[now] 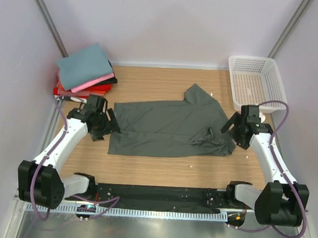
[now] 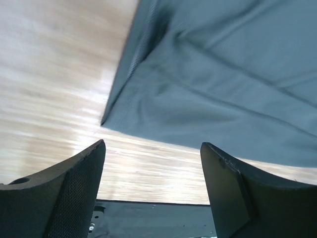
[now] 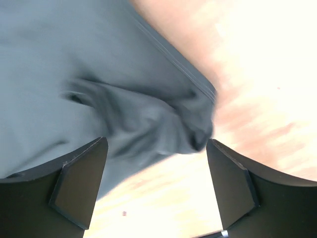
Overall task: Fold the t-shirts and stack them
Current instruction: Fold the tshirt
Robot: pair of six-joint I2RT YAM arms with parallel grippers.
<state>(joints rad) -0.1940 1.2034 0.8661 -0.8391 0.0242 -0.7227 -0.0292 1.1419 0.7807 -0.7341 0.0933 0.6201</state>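
Note:
My right gripper brings its open fingers outward and down onto the sleeve's far tip [image 1: 195,86] next, as it lies outward, jutting past the shirt's back edge.
A dark grey-green t-shirt [image 1: 166,129] lies folded lengthwise across the middle of the wooden table, one sleeve sticking up toward the back. My left gripper [image 1: 109,122] hovers at its left edge, open and empty; in the left wrist view the shirt's corner [image 2: 208,84] lies just beyond the fingers [image 2: 74,188]. My right gripper [image 1: 233,129] stands open at the shirt's right end, where bunched cloth [image 3: 148,114] shows beyond the fingertips [image 3: 81,186], nothing between them. A stack of folded t-shirts [image 1: 85,71], teal on top over pink, black and red, sits at the back left.
A white plastic lattice basket [image 1: 256,80] stands at the back right, close behind the right gripper. A black strip [image 1: 159,197] runs along the near table edge between the arm bases. White walls enclose the table on three sides.

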